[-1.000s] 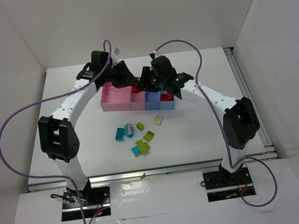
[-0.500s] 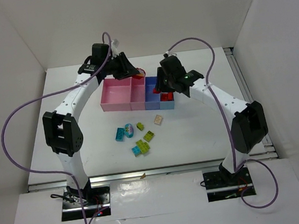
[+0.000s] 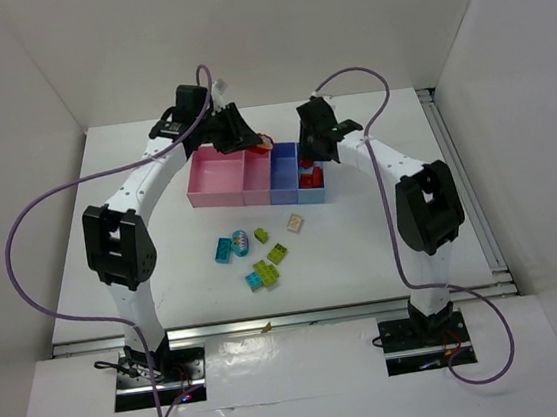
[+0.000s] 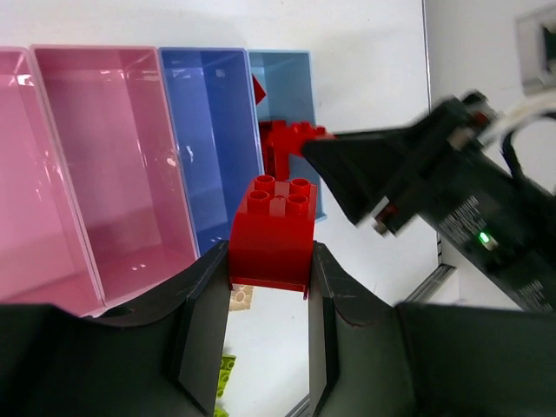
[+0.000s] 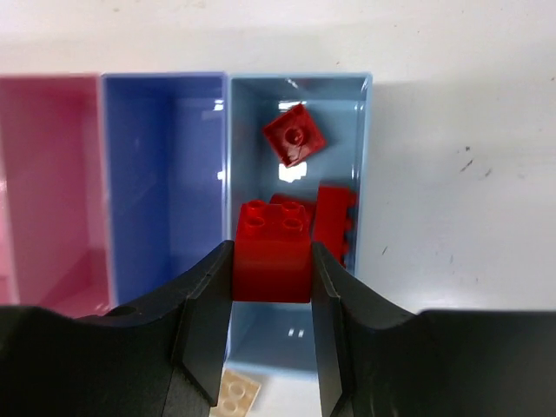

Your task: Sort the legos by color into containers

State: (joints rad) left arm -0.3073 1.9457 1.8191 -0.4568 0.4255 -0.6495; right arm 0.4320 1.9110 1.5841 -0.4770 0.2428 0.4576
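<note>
Red legos are already in the light blue bin (image 3: 311,178) (image 4: 283,120). Next I need to move my left gripper across the blue bin and down over them to release.
The tray of four joined bins (image 3: 217,178) lies mid-table: two pink, one blue (image 5: 165,174), one light blue (image 5: 347,113). My left gripper (image 3: 257,146) hovers over the tray's far side, shut on a red lego (image 4: 271,228). My right gripper (image 3: 315,156) is shut on another red lego (image 5: 273,250) above the light blue bin, which holds several red legos (image 5: 295,135). Loose lime, cyan and beige legos (image 3: 256,253) lie on the table in front of the tray.
The beige lego (image 3: 294,223) lies just in front of the blue bin and shows under my right jaws (image 5: 233,395). The two grippers are close together over the tray; the right one shows in the left wrist view (image 4: 408,178). White walls enclose the table.
The right arm swung its gripper back over the light blue bin's far end with its red lego. The left gripper shifted slightly right, still holding its red lego.
</note>
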